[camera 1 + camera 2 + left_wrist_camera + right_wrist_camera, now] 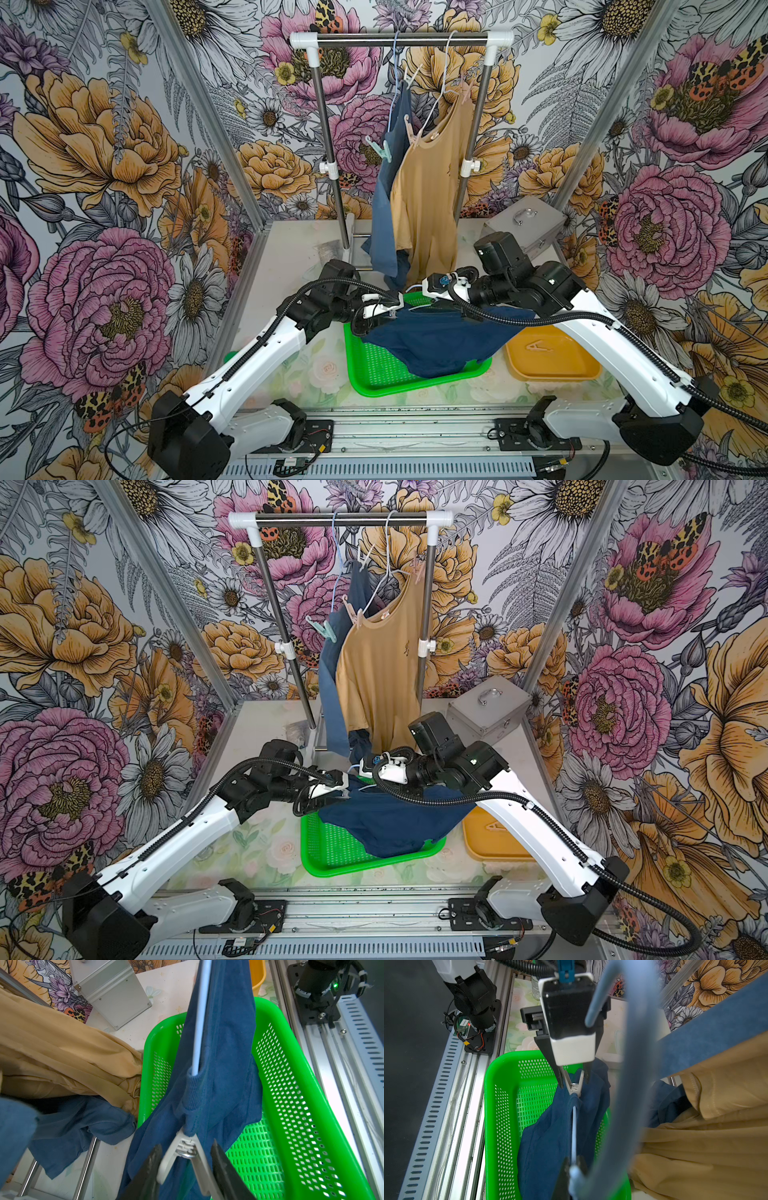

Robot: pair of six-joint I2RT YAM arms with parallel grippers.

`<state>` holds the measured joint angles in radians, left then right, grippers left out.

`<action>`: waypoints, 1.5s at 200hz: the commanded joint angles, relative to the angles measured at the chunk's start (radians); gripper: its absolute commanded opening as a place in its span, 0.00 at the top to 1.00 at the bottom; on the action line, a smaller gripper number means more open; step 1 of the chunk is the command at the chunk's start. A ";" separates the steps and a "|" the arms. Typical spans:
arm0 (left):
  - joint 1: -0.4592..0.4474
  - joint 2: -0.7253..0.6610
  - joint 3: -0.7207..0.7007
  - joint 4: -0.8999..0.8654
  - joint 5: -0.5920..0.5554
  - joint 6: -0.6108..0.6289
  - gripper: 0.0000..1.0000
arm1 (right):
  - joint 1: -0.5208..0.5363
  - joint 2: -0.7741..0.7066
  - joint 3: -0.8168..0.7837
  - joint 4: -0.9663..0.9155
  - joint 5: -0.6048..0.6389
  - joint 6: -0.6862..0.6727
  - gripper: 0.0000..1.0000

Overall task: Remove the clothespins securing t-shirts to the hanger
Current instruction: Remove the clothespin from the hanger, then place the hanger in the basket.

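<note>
The hanger wire (574,1132) goes down toward the far side of the green tray next, and my right gripper releases it there. The tray lies below my gripper.
A dark navy t-shirt (436,340) hangs on a pale wire hanger (200,1022) over the green tray (374,374). A grey clothespin (187,1147) pins its collar to the wire. My left gripper (186,1145) straddles that pin, with its black fingers against both splayed prongs. My right gripper (574,1160) is shut on the hanger wire (574,1132) further along. On the rack hang a slate blue t-shirt (386,199) and a tan t-shirt (428,199). A mint green clothespin (380,147) and a pink one (409,126) clip them to their hangers.
A yellow tray (582,365) at the right holds one beige clothespin (538,347). A metal case (528,224) stands behind the right arm. The rack's posts (332,166) rise at the back of the table, and the hanging shirts' hems drape close behind both grippers.
</note>
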<state>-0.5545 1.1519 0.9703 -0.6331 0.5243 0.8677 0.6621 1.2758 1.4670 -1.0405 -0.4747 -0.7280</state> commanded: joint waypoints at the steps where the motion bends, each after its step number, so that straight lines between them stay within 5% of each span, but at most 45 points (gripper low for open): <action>1: -0.008 0.000 0.035 -0.005 0.023 -0.001 0.67 | 0.008 -0.008 0.016 -0.006 -0.008 -0.019 1.00; 62: 0.001 -0.012 0.048 -0.007 0.028 -0.033 0.81 | 0.008 -0.007 0.018 -0.006 0.002 -0.019 1.00; 182: 0.170 -0.169 0.053 -0.006 0.119 -0.110 0.82 | -0.039 0.057 0.018 0.037 -0.011 0.043 1.00; 258: 0.180 -0.257 0.039 -0.005 0.132 -0.221 0.82 | -0.030 0.140 -0.228 0.542 -0.180 0.446 1.00; 300: 0.148 -0.249 0.019 0.001 0.113 -0.264 0.82 | -0.037 0.182 -0.342 0.705 -0.222 0.513 1.00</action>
<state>-0.3843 0.9035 1.0004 -0.6395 0.6292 0.6518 0.6277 1.4300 1.1553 -0.5114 -0.6350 -0.2852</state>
